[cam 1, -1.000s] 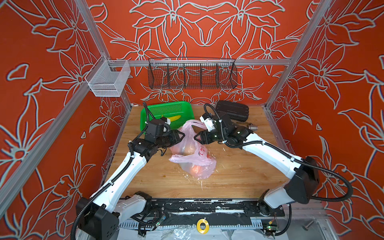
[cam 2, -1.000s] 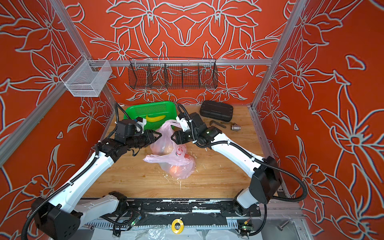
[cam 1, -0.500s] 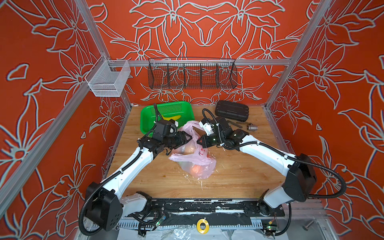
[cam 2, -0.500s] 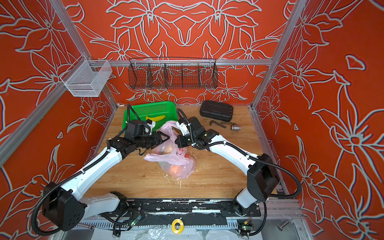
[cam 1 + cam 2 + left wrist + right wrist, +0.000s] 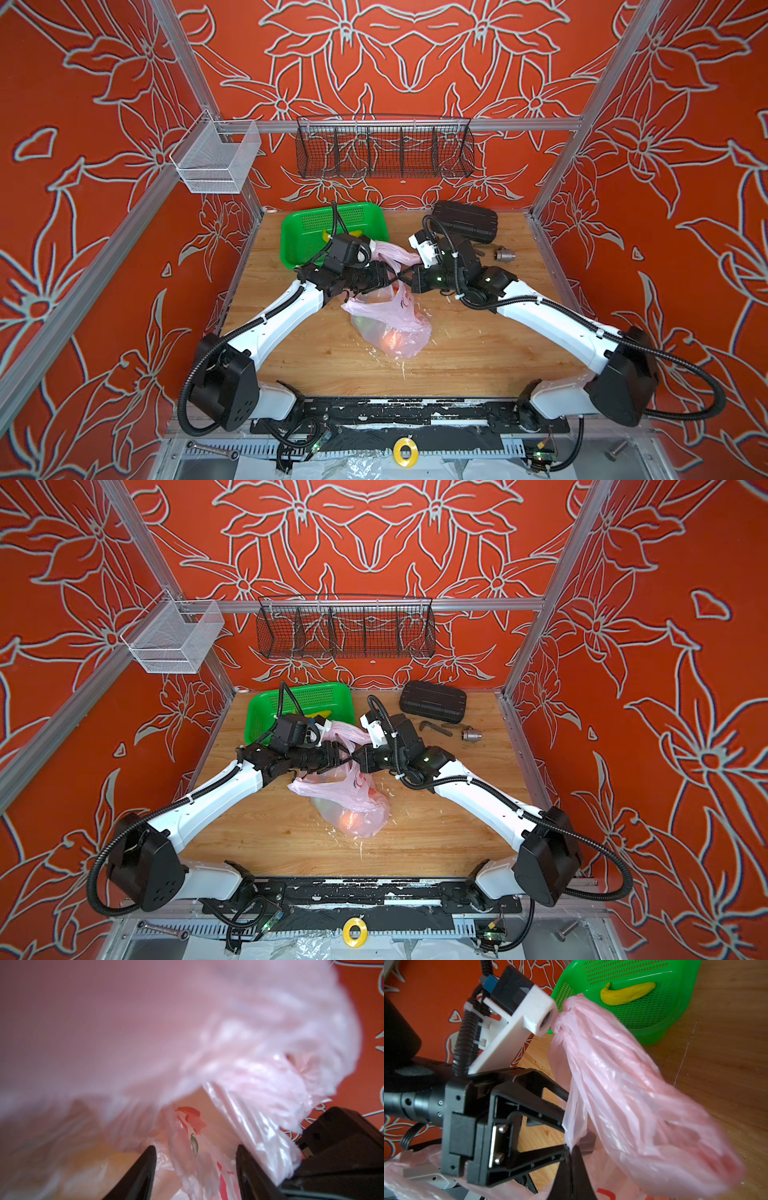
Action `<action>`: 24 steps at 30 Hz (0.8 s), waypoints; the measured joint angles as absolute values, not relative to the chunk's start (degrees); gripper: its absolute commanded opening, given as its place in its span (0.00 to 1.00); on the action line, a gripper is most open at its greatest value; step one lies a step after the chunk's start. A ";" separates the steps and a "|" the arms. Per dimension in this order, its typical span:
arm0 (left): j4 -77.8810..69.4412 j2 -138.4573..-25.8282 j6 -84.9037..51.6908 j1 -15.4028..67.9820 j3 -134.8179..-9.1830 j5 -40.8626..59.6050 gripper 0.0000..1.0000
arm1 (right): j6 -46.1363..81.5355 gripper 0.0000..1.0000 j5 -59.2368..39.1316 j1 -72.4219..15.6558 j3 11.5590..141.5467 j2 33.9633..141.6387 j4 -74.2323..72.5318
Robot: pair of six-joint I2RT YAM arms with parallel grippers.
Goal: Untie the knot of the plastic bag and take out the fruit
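I need to move my right gripper away from my left gripper toward the metal socket (image 5: 504,254) and then release the edge of the bag film, because film still covers the orange fruit (image 5: 388,338).
The pale pink plastic bag (image 5: 388,322) lies mid-table, shown in both top views, with an orange fruit (image 5: 388,338) visible through its film. One handle loop (image 5: 392,252) rises between the two wrists. Its bunched, twisted end (image 5: 565,1016) rests against the left wrist camera; I cannot tell whether that is the knot. My right gripper (image 5: 572,1159) is shut on an edge of the bag film. My left gripper (image 5: 195,1159) faces it tip to tip, open, with loose printed film between its fingers (image 5: 145,1167). Both meet above the bag (image 5: 350,757).
A green basket (image 5: 303,249) holding a yellow banana (image 5: 627,993) stands behind the left wrist. At the back right lie a black case (image 5: 465,220) and a metal socket (image 5: 503,254). A wire rack (image 5: 384,149) and a white mesh bin (image 5: 216,160) hang on the walls.
My left gripper moved in toward the right one over the bag's top. The right gripper went from open to shut on the film. The left arm swung right toward the bag.
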State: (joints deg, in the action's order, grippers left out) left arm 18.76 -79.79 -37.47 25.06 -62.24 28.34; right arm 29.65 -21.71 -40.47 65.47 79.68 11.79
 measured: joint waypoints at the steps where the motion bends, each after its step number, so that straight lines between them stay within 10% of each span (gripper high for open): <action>1: 18.74 -80.14 -37.47 25.15 -62.26 28.36 0.53 | 29.74 0.00 -21.78 -40.47 65.06 79.35 11.29; 9: 20.93 -81.82 -36.82 25.61 -62.92 26.70 0.00 | 29.78 0.00 -20.99 -40.47 63.68 78.32 9.72; 24: 29.12 -67.48 -36.10 25.61 -59.07 17.52 0.00 | 28.36 0.00 -15.16 -35.51 61.28 76.40 10.07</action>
State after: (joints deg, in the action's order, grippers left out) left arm 29.12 -67.48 -36.10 25.61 -59.07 17.52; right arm 28.36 -15.16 -35.51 61.28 76.40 10.07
